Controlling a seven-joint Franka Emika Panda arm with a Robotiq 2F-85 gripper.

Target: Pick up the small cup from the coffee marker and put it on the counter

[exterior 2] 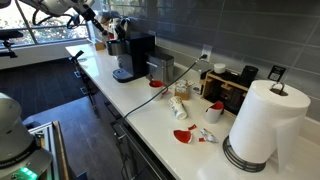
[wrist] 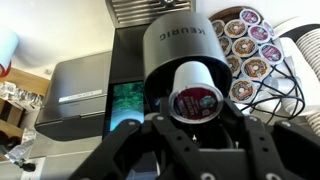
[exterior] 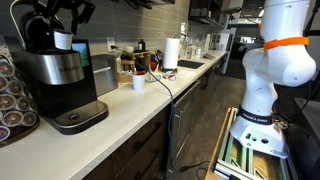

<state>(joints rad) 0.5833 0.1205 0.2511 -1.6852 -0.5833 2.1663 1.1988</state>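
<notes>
My gripper moves past the coffee maker's drip tray and down to release the cup next, since the counter by the taller white cup is bare.
The small cup [wrist: 190, 80], whitish with a dark red foil top, sits between my gripper's [wrist: 196, 114] black fingers, which are shut on it. In an exterior view the gripper [exterior: 64, 14] holds the cup [exterior: 63, 40] up over the rounded silver-grey head of the coffee maker [exterior: 55, 70]. The round dark drip tray [exterior: 80, 115] below is bare. The wrist view looks down on the machine's head [wrist: 180, 45]. The off-white counter [exterior: 130, 105] runs away past the machine. In an exterior view the gripper [exterior 2: 92, 14] is above the coffee maker [exterior 2: 130, 55]; the cup is too small to make out there.
A rack of coffee pods [wrist: 245, 40] stands beside the machine [exterior: 12, 95]. A grey box-shaped appliance [exterior: 100, 72] is on its other side, then a taller white cup [exterior: 138, 82], a cable, and a paper towel roll [exterior: 171, 52] [exterior 2: 255, 120]. Red items [exterior 2: 182, 135] lie on the counter.
</notes>
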